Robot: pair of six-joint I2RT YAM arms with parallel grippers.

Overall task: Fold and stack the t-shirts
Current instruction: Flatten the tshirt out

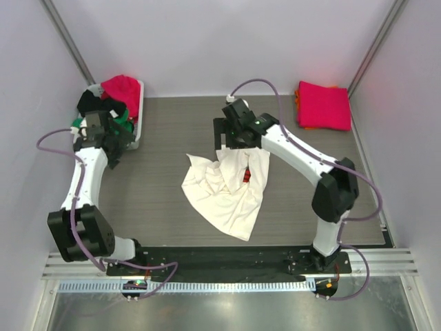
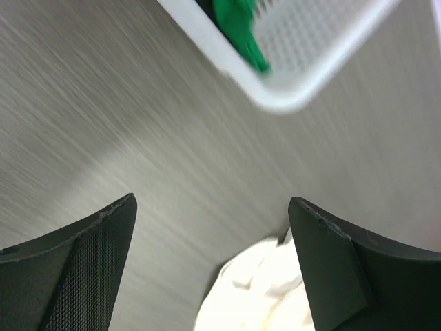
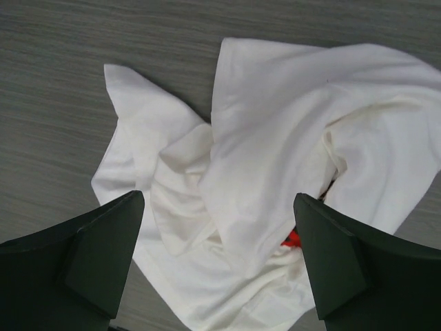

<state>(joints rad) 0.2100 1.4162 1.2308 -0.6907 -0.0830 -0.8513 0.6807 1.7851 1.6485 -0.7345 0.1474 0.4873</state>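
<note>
The robot will next move its left gripper across and down onto the white shirt's corner (image 1: 191, 158), which sticks out onto bare table below the gripper and to its right in the top view.
A cream-white t-shirt (image 1: 227, 189) lies crumpled in the middle of the table, a bit of its red print (image 1: 247, 177) showing. It fills the right wrist view (image 3: 275, 138), red showing there too (image 3: 293, 239). My right gripper (image 1: 231, 141) is open above the shirt's far edge, jaws wide (image 3: 217, 207). My left gripper (image 1: 116, 153) is open beside the basket; its view (image 2: 212, 207) shows bare table and a corner of the white shirt (image 2: 258, 289). A folded magenta-pink shirt (image 1: 322, 105) lies on an orange one (image 1: 298, 96) at the far right. Red (image 1: 122, 87), black (image 1: 93, 102) and green (image 1: 122, 117) shirts fill the basket.
The white slotted basket (image 1: 138, 121) stands at the far left against the wall; its rim (image 2: 275, 96) and green cloth (image 2: 238, 27) show in the left wrist view. Walls close in on the left, back and right. The arm bases sit at the near edge.
</note>
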